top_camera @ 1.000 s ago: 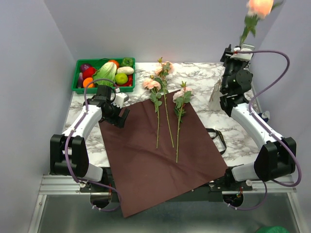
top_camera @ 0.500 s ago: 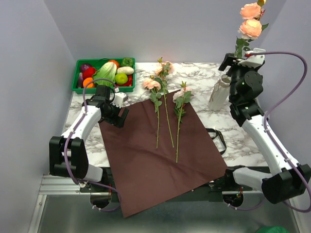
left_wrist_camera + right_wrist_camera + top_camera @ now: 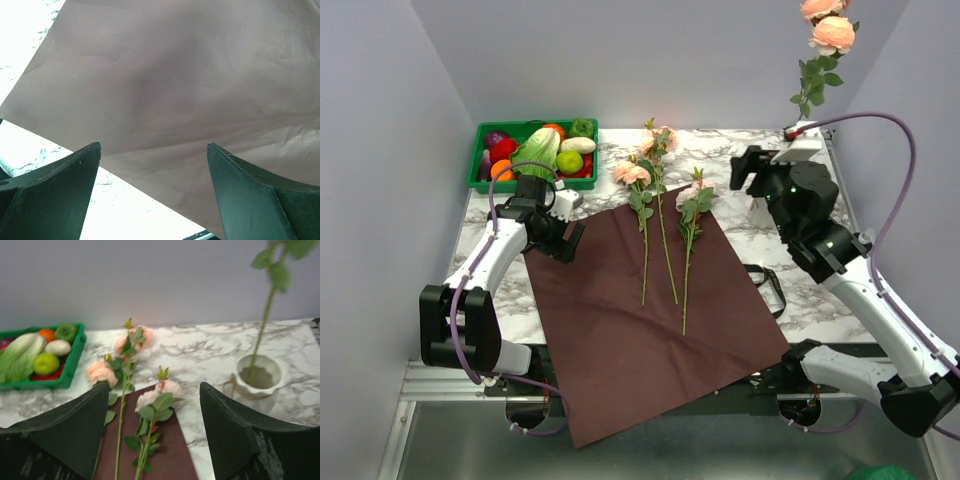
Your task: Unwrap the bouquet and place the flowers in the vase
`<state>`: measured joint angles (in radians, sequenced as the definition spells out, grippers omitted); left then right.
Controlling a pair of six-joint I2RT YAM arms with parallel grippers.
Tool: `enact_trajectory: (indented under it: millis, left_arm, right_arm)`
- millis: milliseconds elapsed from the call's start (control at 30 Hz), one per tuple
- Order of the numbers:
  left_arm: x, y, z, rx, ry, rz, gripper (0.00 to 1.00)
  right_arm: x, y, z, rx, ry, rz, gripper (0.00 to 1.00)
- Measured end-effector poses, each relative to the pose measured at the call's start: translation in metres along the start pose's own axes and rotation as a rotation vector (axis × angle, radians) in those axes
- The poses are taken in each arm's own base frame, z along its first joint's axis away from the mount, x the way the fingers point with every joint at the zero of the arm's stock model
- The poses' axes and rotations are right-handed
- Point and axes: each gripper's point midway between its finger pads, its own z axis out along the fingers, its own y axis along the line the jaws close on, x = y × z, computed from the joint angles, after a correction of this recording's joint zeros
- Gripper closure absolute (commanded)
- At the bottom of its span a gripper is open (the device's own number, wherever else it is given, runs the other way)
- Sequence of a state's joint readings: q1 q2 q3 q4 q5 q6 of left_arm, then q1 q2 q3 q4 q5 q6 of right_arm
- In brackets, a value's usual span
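Note:
Next, my right gripper tilts downward, then lowers to the leafy stem by the palest bloom, since that flower lies closest to the vase [image 3: 260, 377].
The maroon paper [image 3: 650, 320] lies spread flat on the marble table, so the bouquet is unwrapped. Three peach-pink flowers [image 3: 665, 230] lie side by side on its far half. Another flower [image 3: 832, 33] stands in the whitish vase [image 3: 260, 377], its stem [image 3: 262, 325] rising from the neck. My right arm hides the vase in the top view. My right gripper [image 3: 154, 387] is open and empty, left of the vase, facing the lying flowers [image 3: 150, 405]. My left gripper [image 3: 154, 150] is open and empty just above the paper's left edge [image 3: 175, 75].
A green tray [image 3: 485, 150] of vegetables sits at the back left. A black ribbon [image 3: 770, 285] lies on the marble by the paper's right edge. The paper's near corner hangs over the table's front edge.
My right gripper opened and let go of the flower, which now stands in the vase. The right arm then swung left and down, away from the vase. The left arm has not moved.

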<state>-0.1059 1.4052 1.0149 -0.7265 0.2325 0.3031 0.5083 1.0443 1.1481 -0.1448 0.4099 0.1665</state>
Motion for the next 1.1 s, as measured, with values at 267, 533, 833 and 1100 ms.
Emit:
enact_trajectory:
  millis: [267,533,833,1100]
  left_arm:
    - [0.0,-0.002,-0.006,-0.003,-0.007,0.001,0.05]
    - [0.001,-0.002,-0.007,-0.002,-0.005,0.0,0.05]
    - [-0.001,-0.001,-0.007,-0.004,-0.007,0.001,0.05]
    - [0.0,0.0,-0.006,-0.005,-0.002,-0.002,0.05]
  right_arm:
    - [0.092,0.052,0.026,-0.084,0.237,-0.063,0.18]
    - [0.193,0.07,0.057,-0.098,0.472,-0.124,0.23]
    - [0.294,0.064,0.079,-0.004,0.703,-0.196,0.22]
    - [0.336,0.047,0.076,0.075,0.801,-0.217,0.22]
